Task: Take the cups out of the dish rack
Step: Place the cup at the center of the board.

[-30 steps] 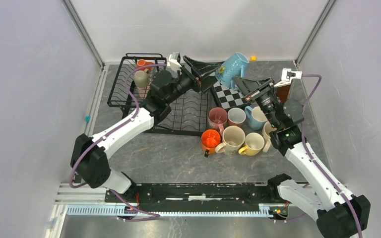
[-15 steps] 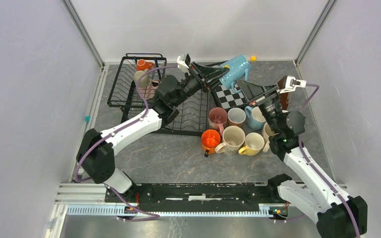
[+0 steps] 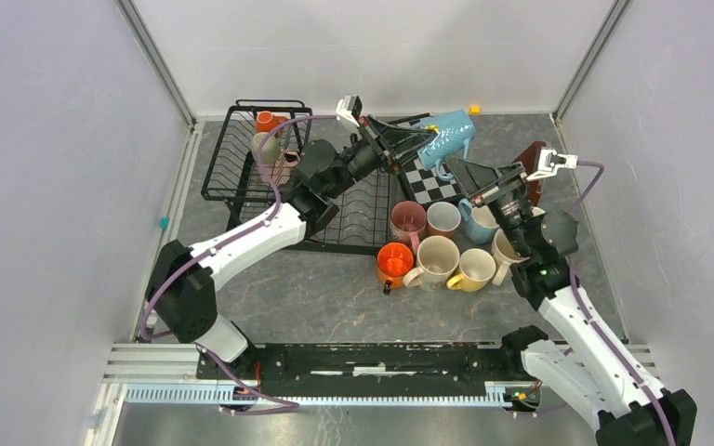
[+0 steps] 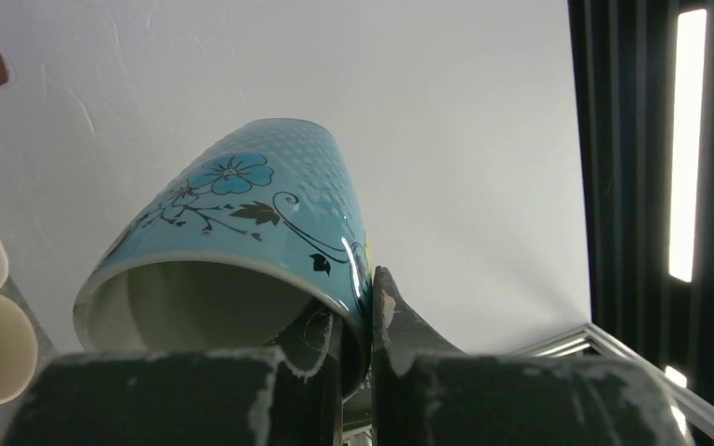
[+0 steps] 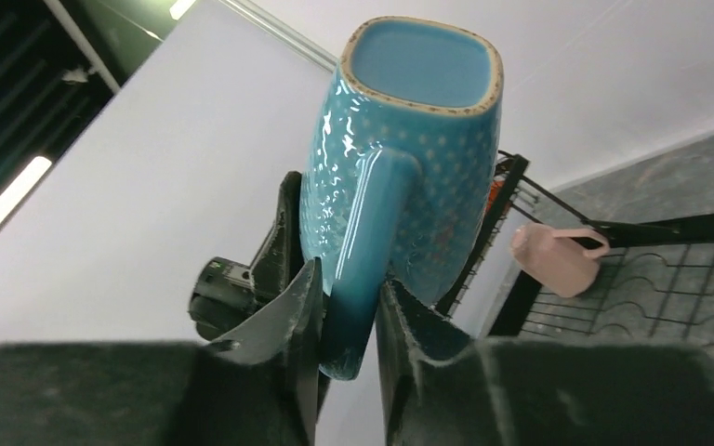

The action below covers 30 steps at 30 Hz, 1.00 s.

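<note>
My left gripper swings back and down to the free tabletop beside the grouped orange cup next and lets go of the blue cup there.
A light blue flowered cup hangs tilted in the air over the checkerboard, held between both arms. My left gripper is shut on its rim, one finger inside the mouth and one outside. My right gripper reaches up from below with its jaws closed about the cup's handle. The black wire dish rack stands at the back left and holds an orange cup, a beige cup and a pink cup. Seen from below, the blue cup's square base faces the right wrist camera.
Several cups stand grouped on the table to the right of the rack: pink, orange, cream, yellow, light blue. A black-and-white checkerboard lies under the held cup. A brown block is at the right. Walls enclose three sides.
My left gripper swung right and closed on the blue cup's rim. The cup moved a little to the right. My right gripper moved a little to the right and front, still at the handle.
</note>
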Motion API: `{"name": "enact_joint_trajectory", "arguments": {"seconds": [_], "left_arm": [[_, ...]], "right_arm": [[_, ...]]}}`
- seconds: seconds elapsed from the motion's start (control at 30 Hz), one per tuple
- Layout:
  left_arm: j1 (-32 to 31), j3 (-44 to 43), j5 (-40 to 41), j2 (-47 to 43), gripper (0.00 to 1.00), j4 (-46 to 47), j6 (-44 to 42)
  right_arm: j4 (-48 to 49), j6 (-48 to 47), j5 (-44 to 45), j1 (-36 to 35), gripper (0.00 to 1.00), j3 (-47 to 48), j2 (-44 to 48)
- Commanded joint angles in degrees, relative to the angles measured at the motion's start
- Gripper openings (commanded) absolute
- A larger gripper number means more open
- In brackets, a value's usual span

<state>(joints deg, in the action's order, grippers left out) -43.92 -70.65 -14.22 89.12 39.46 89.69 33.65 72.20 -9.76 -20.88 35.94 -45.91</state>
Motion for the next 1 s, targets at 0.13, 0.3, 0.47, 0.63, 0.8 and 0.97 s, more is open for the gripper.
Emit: {"name": "enact_joint_trajectory", "arguments": {"seconds": [0.13,0.3,0.47,0.63,0.8,0.97], "left_arm": [[-0.9,-4.7,1.3,-3.4,0.02,-5.1,-6.1],[-0.9,-6.4,1.8,-5.6,0.02,-12.6,-12.1],[-0.9,-10.2,2.5,-9.3,0.02,-29.1,-21.7],[-0.9,-12.6,3.6,-14.0,0.02,-48.3,-32.8],[-1.2,-13.4,1.2,-17.3,0.02,-63.7,-41.1],[-4.5,-10.0,3.2,-21.9,0.02,-75.2,-47.0]], "right_arm": [[-17.3,-19.7,0.7,0.0,0.73,6.3,2.9],[-26.3,-25.0,3.4,0.0,0.94,8.4,5.0],[-37.1,-32.1,7.3,0.0,0.98,11.0,6.9],[-44.2,-38.1,11.8,0.0,0.98,13.5,6.6],[-46.2,-41.3,12.2,0.0,0.98,16.2,3.7],[-46.1,-43.3,11.4,0.0,0.98,17.1,0.9]]}}
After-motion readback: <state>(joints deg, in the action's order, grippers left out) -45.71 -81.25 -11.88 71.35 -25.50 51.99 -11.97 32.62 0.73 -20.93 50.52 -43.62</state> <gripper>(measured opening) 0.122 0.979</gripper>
